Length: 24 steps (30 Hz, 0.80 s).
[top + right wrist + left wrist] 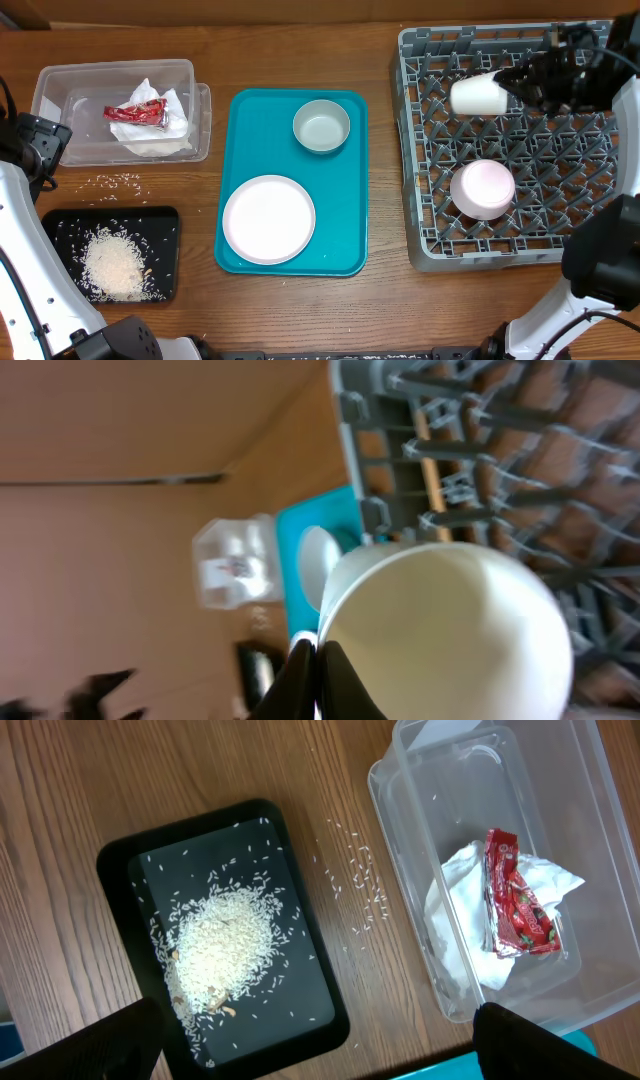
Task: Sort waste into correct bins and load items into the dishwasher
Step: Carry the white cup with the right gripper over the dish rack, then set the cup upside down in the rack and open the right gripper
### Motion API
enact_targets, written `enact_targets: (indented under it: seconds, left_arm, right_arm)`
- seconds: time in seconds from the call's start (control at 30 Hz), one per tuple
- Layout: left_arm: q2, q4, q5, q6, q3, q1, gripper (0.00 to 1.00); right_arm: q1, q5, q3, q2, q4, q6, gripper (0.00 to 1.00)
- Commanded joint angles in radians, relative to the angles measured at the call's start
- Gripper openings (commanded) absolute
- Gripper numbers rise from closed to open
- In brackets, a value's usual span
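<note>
Next, my right gripper lowers to the rack [424,160] and releases the small white cup there, since the rack's wires beyond the upturned bowl stand empty.
My right gripper [518,82] is shut on the rim of the small white cup [478,95], held on its side over the back of the grey dish rack [424,160]; the cup fills the right wrist view [450,630], pinched between the fingers [317,660]. A small white bowl [482,189] sits upside down in the rack. The white plate [268,219] and grey bowl [321,126] lie on the teal tray [345,230]. The clear tub [70,90] holds a napkin [462,920] and red wrapper [516,897]. The black tray [300,920] holds rice [220,945]. My left gripper [320,1065] is open above it.
Loose rice grains [118,181] lie on the wood between the tub and the black tray, also in the left wrist view [362,880]. My left arm [30,150] stands at the left edge. The right arm base [600,260] is at the front right.
</note>
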Motion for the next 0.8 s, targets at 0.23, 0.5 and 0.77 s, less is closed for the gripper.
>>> enact_targets:
  seconds: [0.23, 0.5, 0.77]
  left_arm:
    - [0.006, -0.001, -0.014, 0.014, -0.005, 0.005, 1.0]
    - [0.006, -0.001, -0.014, 0.014, -0.005, 0.005, 1.0]
    - [0.006, -0.001, -0.014, 0.014, -0.005, 0.005, 1.0]
  right_arm:
    - [-0.036, -0.241, -0.159, 0.061, 0.125, -0.013, 0.04]
    - [-0.039, -0.241, -0.159, 0.17, 0.183, 0.04, 0.04]
    - [-0.072, -0.218, -0.157, 0.182, 0.187, 0.04, 0.04]
